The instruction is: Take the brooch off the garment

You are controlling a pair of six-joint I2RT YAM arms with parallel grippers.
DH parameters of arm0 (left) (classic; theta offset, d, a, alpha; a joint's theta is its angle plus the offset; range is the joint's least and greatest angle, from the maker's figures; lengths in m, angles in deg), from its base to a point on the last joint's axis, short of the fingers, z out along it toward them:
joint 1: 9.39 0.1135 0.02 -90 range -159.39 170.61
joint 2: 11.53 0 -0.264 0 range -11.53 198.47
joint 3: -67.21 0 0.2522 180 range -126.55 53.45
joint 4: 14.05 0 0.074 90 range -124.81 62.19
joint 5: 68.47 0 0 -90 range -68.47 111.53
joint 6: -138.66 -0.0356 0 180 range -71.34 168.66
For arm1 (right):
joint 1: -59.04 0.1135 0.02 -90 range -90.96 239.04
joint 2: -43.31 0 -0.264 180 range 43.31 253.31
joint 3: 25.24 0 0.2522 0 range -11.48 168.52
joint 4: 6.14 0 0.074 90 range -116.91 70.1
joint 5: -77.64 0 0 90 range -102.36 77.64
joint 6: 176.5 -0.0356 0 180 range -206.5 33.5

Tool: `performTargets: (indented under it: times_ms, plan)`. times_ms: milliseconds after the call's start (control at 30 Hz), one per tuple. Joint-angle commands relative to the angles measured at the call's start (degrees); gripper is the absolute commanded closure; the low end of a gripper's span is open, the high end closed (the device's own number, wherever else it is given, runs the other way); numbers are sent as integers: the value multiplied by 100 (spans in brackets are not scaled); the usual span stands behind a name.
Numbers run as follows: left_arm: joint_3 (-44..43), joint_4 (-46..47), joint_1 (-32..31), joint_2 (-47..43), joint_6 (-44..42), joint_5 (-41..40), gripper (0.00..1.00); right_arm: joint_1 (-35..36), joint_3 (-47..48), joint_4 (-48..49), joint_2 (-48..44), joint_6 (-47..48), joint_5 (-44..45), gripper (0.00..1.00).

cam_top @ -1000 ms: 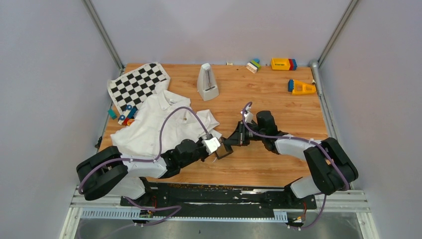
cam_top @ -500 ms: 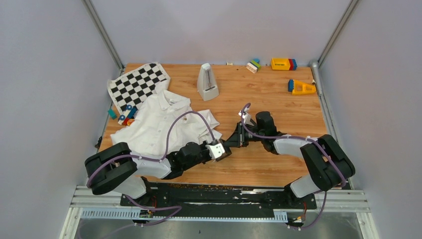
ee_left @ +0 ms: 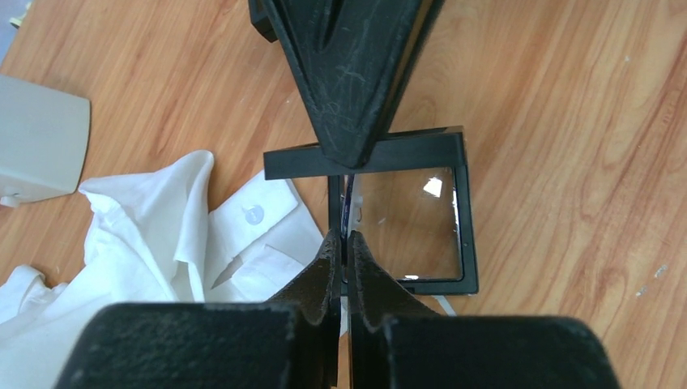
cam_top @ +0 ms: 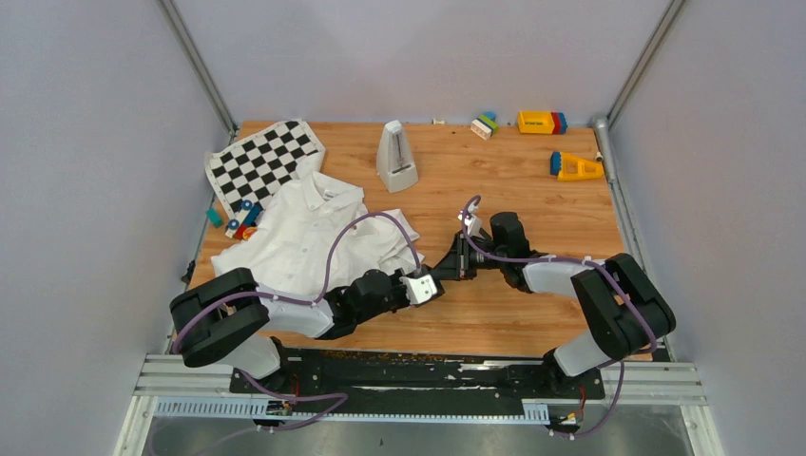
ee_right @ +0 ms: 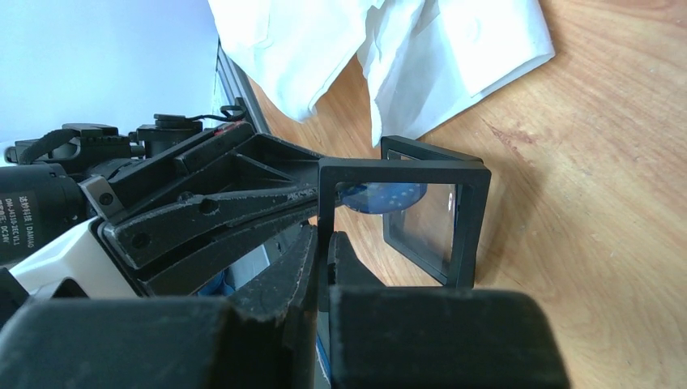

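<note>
The right gripper will next carry the box to the right in the top view and let go of it on the bare wood, since that spot is clear of the shirt.
The garment, a white collared shirt, lies crumpled on the left half of the table; a cuff with a button shows in the left wrist view. The brooch is visible in the right wrist view. Both grippers meet at a small black box with clear windows, hinged open just right of the shirt. My left gripper is shut on the edge of the round blue brooch. My right gripper is shut on the edge of the raised half. In the top view the left gripper and right gripper almost touch.
A black-and-white chequered mat lies at the back left, with small coloured pieces beside the shirt. A pale wedge-shaped object stands behind the shirt. Coloured blocks and a yellow wedge sit at the back right.
My left arm has stretched to the right, carrying the brooch in its gripper to the box. The right gripper has stayed in place.
</note>
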Motion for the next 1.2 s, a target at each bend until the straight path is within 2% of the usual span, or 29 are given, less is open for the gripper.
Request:
performTargets:
  times_ms: [0, 133, 300, 533, 867, 1167]
  plan:
    - [-158, -102, -67, -36, -48, 165, 94, -73, 167, 198, -3, -49, -126, 100]
    - [-230, -213, -68, 55, -11, 285, 89, -90, 191, 198, 56, -66, -163, 100]
    - [-398, -422, -70, 219, 77, 504, 72, -106, 196, 201, 72, -77, -183, 100]
    - [-471, -726, -71, 91, 163, 1158, 58, -158, 186, 189, 95, -104, -195, 100]
    - [-613, -1121, -1, -95, 829, 962, 56, -212, 187, -406, -130, 152, 231, 100]
    - [-426, -1101, 416, -649, 1288, 1145, 57, -347, 68, -1538, -992, 397, 1646, 100]
